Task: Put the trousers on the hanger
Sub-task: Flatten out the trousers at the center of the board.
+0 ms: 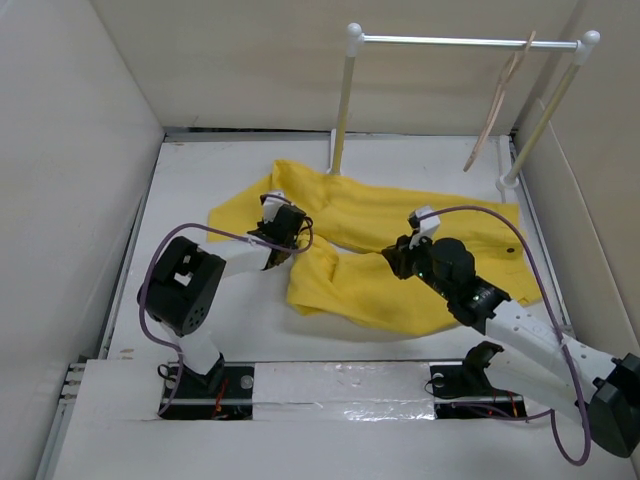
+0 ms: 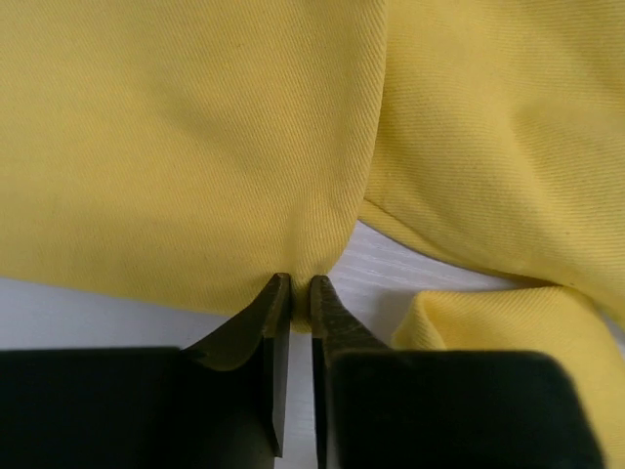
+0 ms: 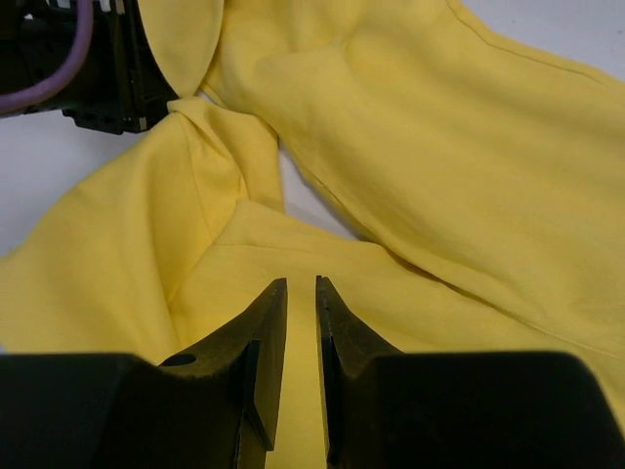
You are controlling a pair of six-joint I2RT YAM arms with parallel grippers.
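The left gripper will next pull the rumpled trousers straight outward and to the left in the top view and let go of them, because bare tabletop lies that way from the gripper.
The yellow trousers (image 1: 370, 215) lie spread and rumpled across the table's middle. My left gripper (image 1: 298, 238) sits at their left part, its jaws nearly together and pinching a fold of the trousers (image 2: 195, 147) at the fingertips (image 2: 301, 285). My right gripper (image 1: 393, 256) hovers well above the trousers (image 3: 439, 176) near the middle, its jaws a narrow gap apart (image 3: 301, 283) with cloth showing beneath and nothing gripped between them. The beige hanger (image 1: 497, 105) hangs from the rack bar at the back right, far from both grippers.
A white-posted rack (image 1: 460, 42) with a metal bar stands at the back right, one post foot on the trousers' far edge. White walls enclose the table on the left, back and right. The left gripper (image 3: 107, 88) shows in the right wrist view, cloth bunched at it.
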